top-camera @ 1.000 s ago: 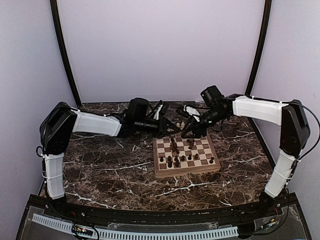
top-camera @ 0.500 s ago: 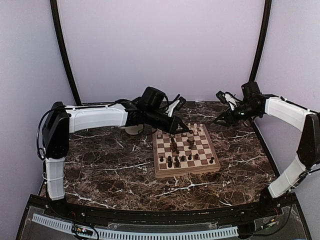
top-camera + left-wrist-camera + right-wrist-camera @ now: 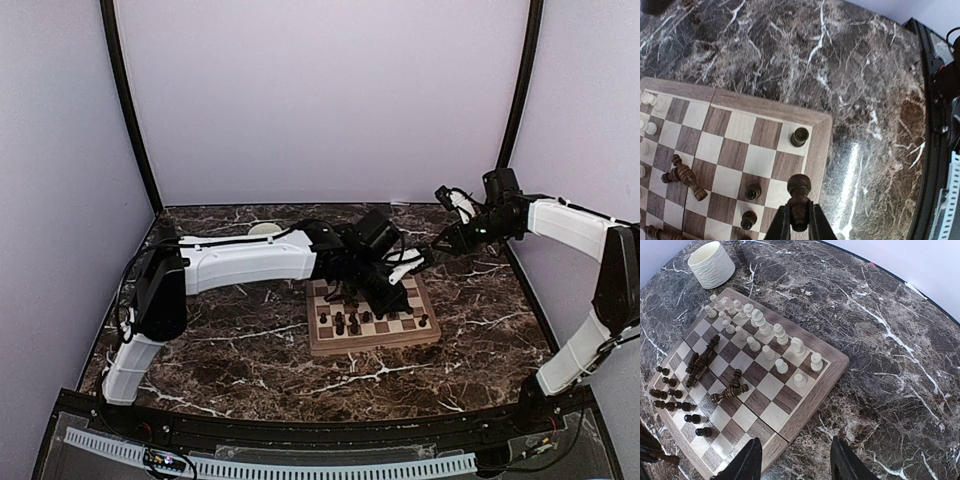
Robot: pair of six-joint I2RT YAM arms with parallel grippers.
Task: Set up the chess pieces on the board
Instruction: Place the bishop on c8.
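The near-edge light square (image 3: 394, 326) (image 3: 778, 194) beside a standing dark piece is empty. My left gripper will go down onto it next and let go of its piece there.
The board (image 3: 372, 343) lies mid-table. Cream-white chess pieces (image 3: 765, 330) stand in two rows along its far side. Dark chess pieces (image 3: 671, 391) stand at the near side, and some dark ones lie toppled (image 3: 702, 360) in the middle. My left gripper (image 3: 799, 221) is shut on a dark piece (image 3: 799, 192), held above the board's near edge, near a dark piece standing in the corner (image 3: 799, 136). From above, the left gripper (image 3: 398, 293) reaches over the board. My right gripper (image 3: 796, 464) hangs open and empty beyond the board's back right corner, also seen from above (image 3: 441, 245).
A ribbed cream mug (image 3: 712, 258) stands on the dark marble table off the board's far left corner, partly hidden behind the left arm in the top view (image 3: 265, 229). Walls close in the back and sides.
The left arm swung from the back left across the board to its right side, staying shut. The right arm pulled back from the board to the back right, and its jaws widened.
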